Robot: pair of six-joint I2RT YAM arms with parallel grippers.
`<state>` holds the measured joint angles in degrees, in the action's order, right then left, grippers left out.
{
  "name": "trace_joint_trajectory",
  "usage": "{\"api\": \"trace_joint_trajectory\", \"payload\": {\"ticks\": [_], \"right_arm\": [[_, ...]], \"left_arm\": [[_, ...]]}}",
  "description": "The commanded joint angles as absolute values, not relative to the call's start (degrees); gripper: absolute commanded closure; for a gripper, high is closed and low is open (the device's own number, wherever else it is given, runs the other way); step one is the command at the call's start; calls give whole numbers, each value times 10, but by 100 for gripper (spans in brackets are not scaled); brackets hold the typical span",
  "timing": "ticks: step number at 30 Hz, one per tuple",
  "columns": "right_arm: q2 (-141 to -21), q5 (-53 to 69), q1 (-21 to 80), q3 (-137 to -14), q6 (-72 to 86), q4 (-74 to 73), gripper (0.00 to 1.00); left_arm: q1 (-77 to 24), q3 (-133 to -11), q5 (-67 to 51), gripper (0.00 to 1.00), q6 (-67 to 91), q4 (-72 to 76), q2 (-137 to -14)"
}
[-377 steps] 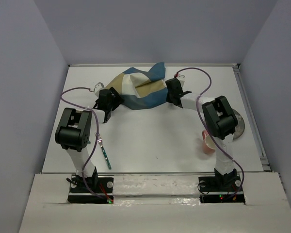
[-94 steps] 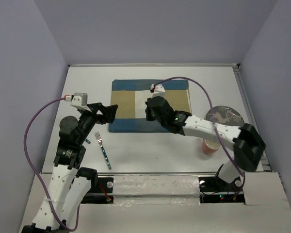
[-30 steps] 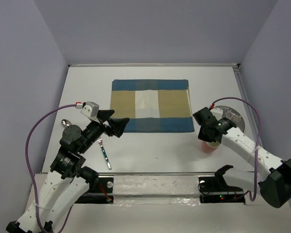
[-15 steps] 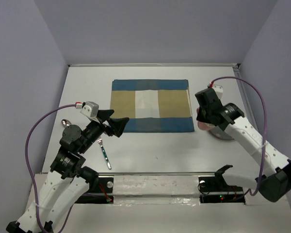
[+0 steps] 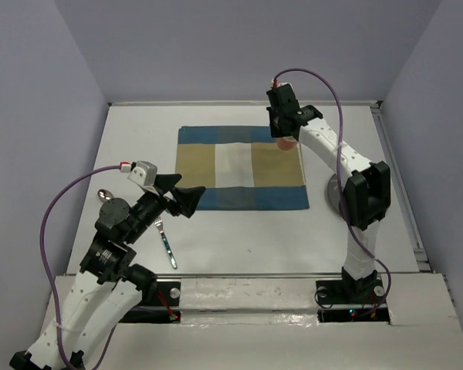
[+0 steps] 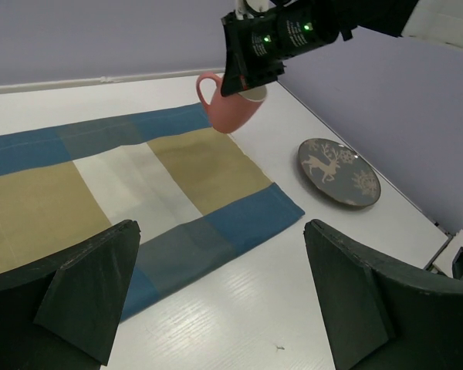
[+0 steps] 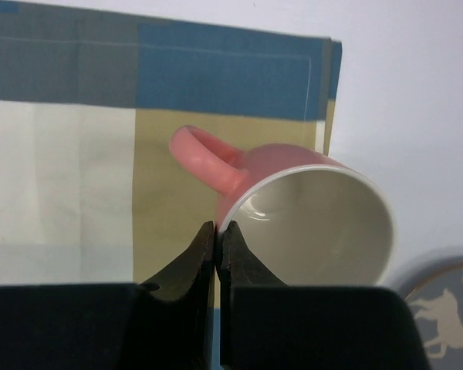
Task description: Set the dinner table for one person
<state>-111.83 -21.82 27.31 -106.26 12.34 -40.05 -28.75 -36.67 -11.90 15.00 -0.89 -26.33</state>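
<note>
My right gripper lowers the mug slightly outward onto the mat's far corner on the plate's side next, as the mug still hangs above the cloth.
My right gripper is shut on the rim of a pink mug and holds it tilted above the far right corner of the blue, tan and white cloth mat. The mug also shows in the left wrist view, off the surface. The mat lies flat on the white dinner table. My left gripper is open and empty, above the mat's near left corner. A grey plate with deer lies right of the mat; in the top view it is mostly hidden by the right arm.
A fork with a blue handle lies on the table near the left arm, and a spoon lies left of it, partly hidden. The table's raised edge runs along the right.
My right gripper has lifted the pink mug from the table's right side and carried it far and left, over the mat's far right corner. The left arm has risen and drawn back.
</note>
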Motion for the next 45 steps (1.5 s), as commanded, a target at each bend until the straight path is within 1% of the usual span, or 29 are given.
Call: {"api": "trace_joint_trajectory", "payload": {"ticks": [1, 6, 13, 16, 23, 29, 45], "right_arm": [[-1142, -200, 251, -1175, 54, -354, 100], [-1212, -163, 217, -1233, 53, -356, 100], [-1276, -139, 212, -1283, 31, -358, 100], [-1298, -149, 212, -1298, 18, -362, 100], [-1324, -134, 200, -1327, 25, -371, 100], [-1334, -131, 194, -1328, 21, -379, 100], [-1331, -128, 194, -1339, 8, -411, 100]], "left_arm": [[-287, -382, -116, 1, 139, 4, -256], [-290, -383, -112, 1, 141, 4, -260], [-290, -383, -110, 1, 138, 4, -267], [-289, -383, -105, 1, 138, 4, -263], [-288, -382, -105, 1, 138, 4, -263], [-287, -382, -103, 1, 138, 4, -261], [-283, -381, -106, 1, 141, 6, -264]]}}
